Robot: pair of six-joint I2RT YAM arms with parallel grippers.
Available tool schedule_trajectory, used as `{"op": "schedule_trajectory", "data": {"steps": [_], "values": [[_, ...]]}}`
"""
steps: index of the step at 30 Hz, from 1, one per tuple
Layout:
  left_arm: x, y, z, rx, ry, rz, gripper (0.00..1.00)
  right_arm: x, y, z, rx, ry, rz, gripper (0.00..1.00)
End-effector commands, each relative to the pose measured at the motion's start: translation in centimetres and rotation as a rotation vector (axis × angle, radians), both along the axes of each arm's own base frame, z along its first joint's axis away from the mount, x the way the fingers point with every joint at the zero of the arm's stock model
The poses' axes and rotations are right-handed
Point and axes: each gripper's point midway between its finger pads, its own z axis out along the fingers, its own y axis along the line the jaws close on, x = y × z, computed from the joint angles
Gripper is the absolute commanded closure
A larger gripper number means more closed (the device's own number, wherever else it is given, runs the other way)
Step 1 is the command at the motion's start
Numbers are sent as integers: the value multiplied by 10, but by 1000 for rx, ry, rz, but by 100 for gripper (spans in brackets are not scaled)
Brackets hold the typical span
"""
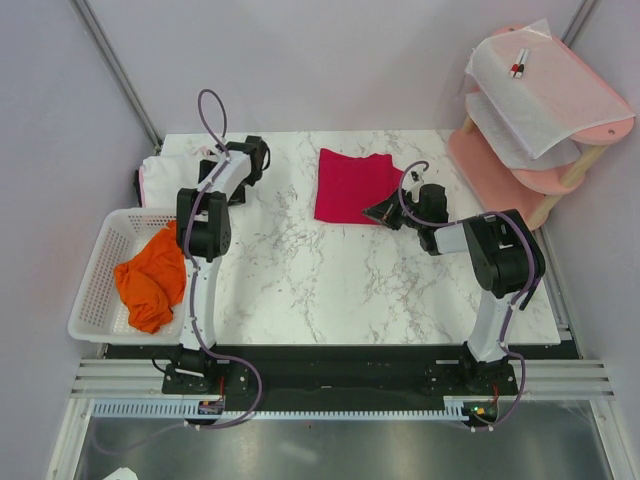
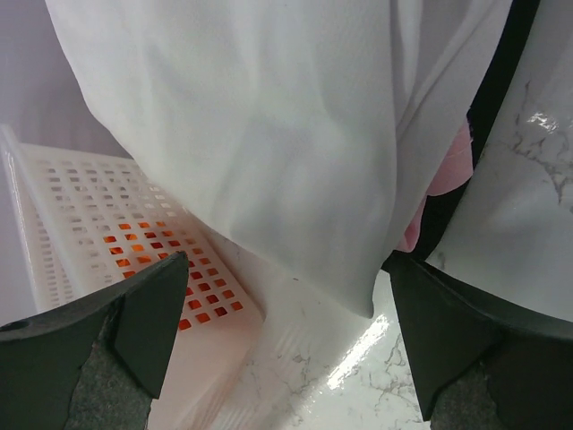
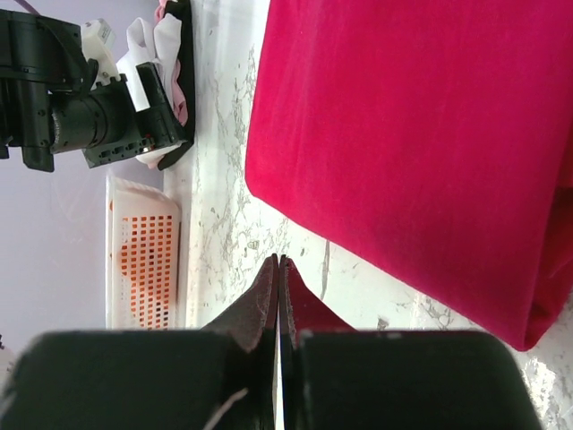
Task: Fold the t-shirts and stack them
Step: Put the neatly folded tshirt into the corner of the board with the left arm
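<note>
The shirt narrows to a point between my open fingers, so my left gripper will next go down onto the white t-shirt's fold (image 2: 375, 269) beside the pink cloth and close.
The crimson-red t-shirt (image 1: 352, 185) lies folded flat at the back middle of the marble table; it fills only the upper right of the right wrist view (image 3: 421, 143). My right gripper (image 1: 381, 212) is shut and empty, just off the shirt's near right corner, with its tips (image 3: 278, 262) over bare marble. The white t-shirt (image 1: 162, 180) lies bunched at the far left edge. My left gripper (image 1: 208, 166) is open right at it; in the left wrist view the white cloth (image 2: 286, 134) hangs just beyond the open gripper (image 2: 286, 340). The orange t-shirt (image 1: 150, 278) lies crumpled in the basket.
The white mesh basket (image 1: 100, 250) stands at the table's left edge, also seen in the left wrist view (image 2: 81, 215). A pink tiered stand (image 1: 500, 165) with translucent white sheets (image 1: 545, 95) stands at the back right. Marble table (image 1: 320, 280).
</note>
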Motion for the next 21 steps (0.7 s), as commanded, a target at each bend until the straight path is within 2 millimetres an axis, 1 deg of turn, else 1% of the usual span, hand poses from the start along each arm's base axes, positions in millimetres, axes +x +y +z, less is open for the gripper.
{"op": "schedule_trajectory", "data": {"steps": [1,4,5,7,8,10,13,14,15,16,17,18,19,21], "values": [[16,0,-6,9,-20,-30,0,-1,6,8,27,-41,28,100],[16,1,-13,-6,-11,-29,0,-2,6,8,29,-41,27,100],[14,1,-19,-20,3,-31,0,-1,6,8,29,-41,29,100],[13,5,-24,-35,9,-20,0,-2,7,5,31,-34,31,100],[10,7,-30,-49,20,-11,0,-2,7,5,33,-34,33,99],[10,10,-33,-60,20,-4,0,-3,8,4,43,-32,36,98],[9,14,-39,-90,29,6,3,-3,9,5,53,-32,40,87],[9,14,-41,-107,32,6,9,-3,9,5,57,-30,42,75],[9,17,-41,-115,29,14,13,-3,10,7,59,-35,44,70],[10,18,-42,-127,30,15,24,-3,10,8,62,-37,45,66],[10,19,-45,-149,33,17,32,-4,10,11,61,-46,50,60],[10,20,-45,-160,31,20,47,-4,9,11,58,-43,47,58],[10,21,-46,-169,29,25,78,-4,9,13,57,-46,48,57],[9,23,-48,-189,24,39,94,-5,9,16,51,-52,48,55]]}}
